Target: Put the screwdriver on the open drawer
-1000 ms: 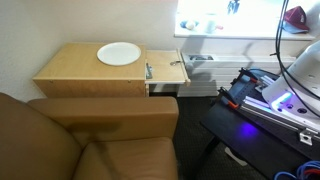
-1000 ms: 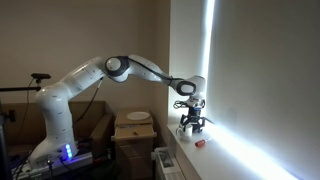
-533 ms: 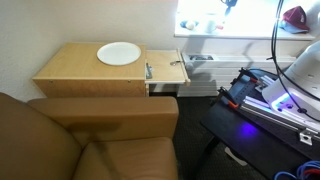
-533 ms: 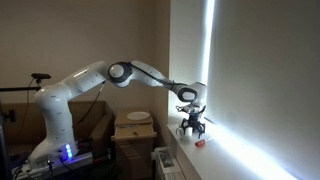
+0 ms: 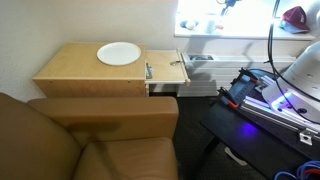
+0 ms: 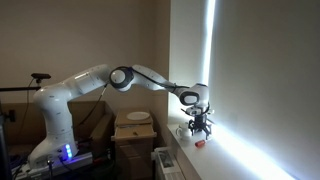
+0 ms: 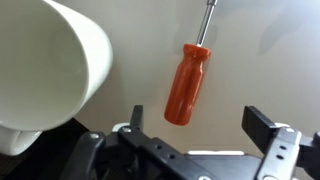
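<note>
Next, my gripper comes down to the screwdriver's orange-red handle and closes, since its open fingers are still above the handle.
The screwdriver (image 7: 188, 82), with an orange-red handle and a metal shaft, lies on the pale window sill; in an exterior view it is a small red spot (image 6: 199, 143). My gripper (image 7: 200, 125) is open and empty, hovering just above the handle's end, its fingers apart on either side. It also shows in an exterior view (image 6: 203, 126), stretched out over the sill. The open drawer (image 5: 170, 75) sticks out of the low wooden cabinet (image 5: 75, 70), far from the gripper. A thin grey metal piece (image 5: 149, 70) lies in it.
A white cup (image 7: 50, 60) stands close beside the screwdriver on the sill. A white plate (image 5: 118, 53) sits on the cabinet top. A brown sofa (image 5: 90, 140) fills the foreground. The robot base with blue light (image 5: 275, 100) stands beside the cabinet.
The arm has reached a little further along the sill and the gripper has come lower over the screwdriver. The screwdriver, plate and drawer have not moved.
</note>
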Motion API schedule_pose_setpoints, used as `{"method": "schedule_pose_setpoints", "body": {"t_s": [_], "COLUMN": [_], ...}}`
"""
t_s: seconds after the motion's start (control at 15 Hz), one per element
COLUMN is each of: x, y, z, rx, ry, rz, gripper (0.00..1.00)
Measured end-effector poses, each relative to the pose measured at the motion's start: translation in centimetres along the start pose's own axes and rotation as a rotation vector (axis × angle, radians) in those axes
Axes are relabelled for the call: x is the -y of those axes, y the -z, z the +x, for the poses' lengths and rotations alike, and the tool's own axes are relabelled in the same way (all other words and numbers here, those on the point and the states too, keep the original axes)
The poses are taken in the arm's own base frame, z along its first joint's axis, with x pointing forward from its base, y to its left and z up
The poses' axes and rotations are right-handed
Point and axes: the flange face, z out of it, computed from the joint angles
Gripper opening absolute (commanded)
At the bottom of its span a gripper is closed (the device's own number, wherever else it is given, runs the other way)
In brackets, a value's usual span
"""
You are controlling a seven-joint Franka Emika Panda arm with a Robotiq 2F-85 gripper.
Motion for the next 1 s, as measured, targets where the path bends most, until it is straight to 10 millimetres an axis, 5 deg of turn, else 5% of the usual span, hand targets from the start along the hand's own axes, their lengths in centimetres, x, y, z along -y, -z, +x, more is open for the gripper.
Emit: {"method": "schedule_pose_setpoints", "body": {"t_s": [0.8,0.87,1.0], "x": [-1.4,-1.4,-1.2], "y": [-4.5,-4.9,-5.2], "z": [-1.2,-1.1,-1.1], "rx": [0.002,-0.001,-0.012], "ry": [-0.063,-0.074,-0.097], "rz": [0.041,0.041,0.051], "gripper": [0.99,0.73,0.71]}}
